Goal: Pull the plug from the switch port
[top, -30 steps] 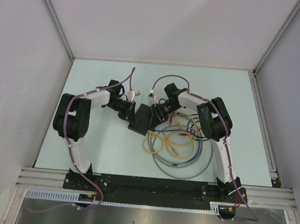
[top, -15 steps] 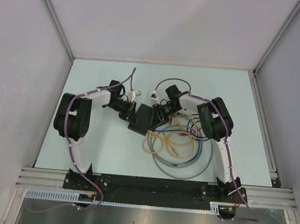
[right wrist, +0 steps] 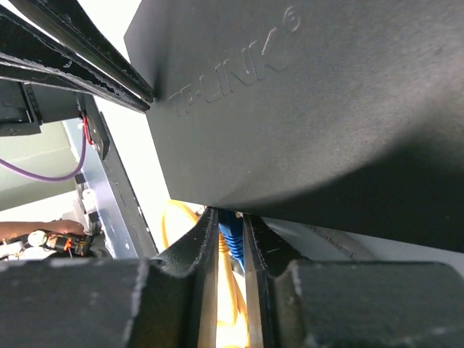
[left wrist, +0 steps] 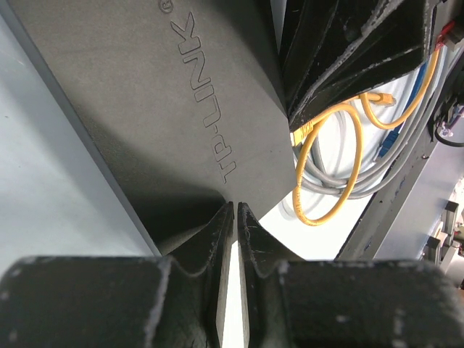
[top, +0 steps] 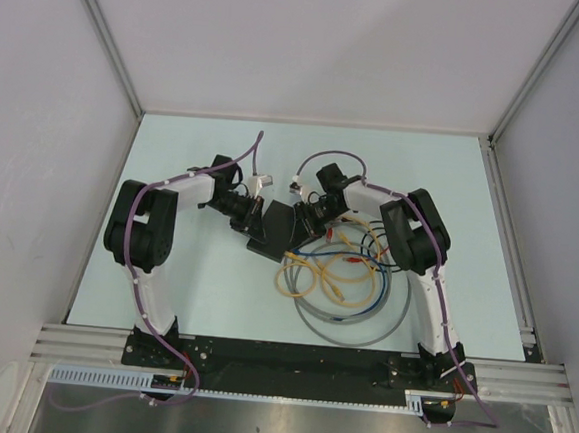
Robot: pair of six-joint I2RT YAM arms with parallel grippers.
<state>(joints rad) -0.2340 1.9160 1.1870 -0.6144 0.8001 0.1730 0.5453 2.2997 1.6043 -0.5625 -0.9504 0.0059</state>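
My right gripper is about to pull outward and to the right in the top view, because the plug still sits at the switch (top: 271, 230). It will let go of the plug beyond the coiled cables.
The switch (top: 271, 230) is a flat black box lying between the two grippers; raised lettering shows on its top in the left wrist view (left wrist: 167, 109) and the right wrist view (right wrist: 326, 109). My right gripper (top: 302, 221) is at the switch's right edge. In its wrist view (right wrist: 230, 214) the jaws are shut on a blue plug (right wrist: 230, 230) that sits at the switch's edge. My left gripper (top: 250, 220) is at the switch's left side. Its jaws (left wrist: 233, 206) are shut with nothing between them, tips against the switch's edge.
Loose cables lie coiled just right of and in front of the switch: yellow loops (top: 317, 277), a blue cable (top: 314, 248) and a large grey loop (top: 353, 327). The yellow and grey cables also show in the left wrist view (left wrist: 319, 145). Walls enclose the table.
The right gripper has turned slightly and closed its jaws on the blue plug at the switch. The left gripper and the cables have barely moved.
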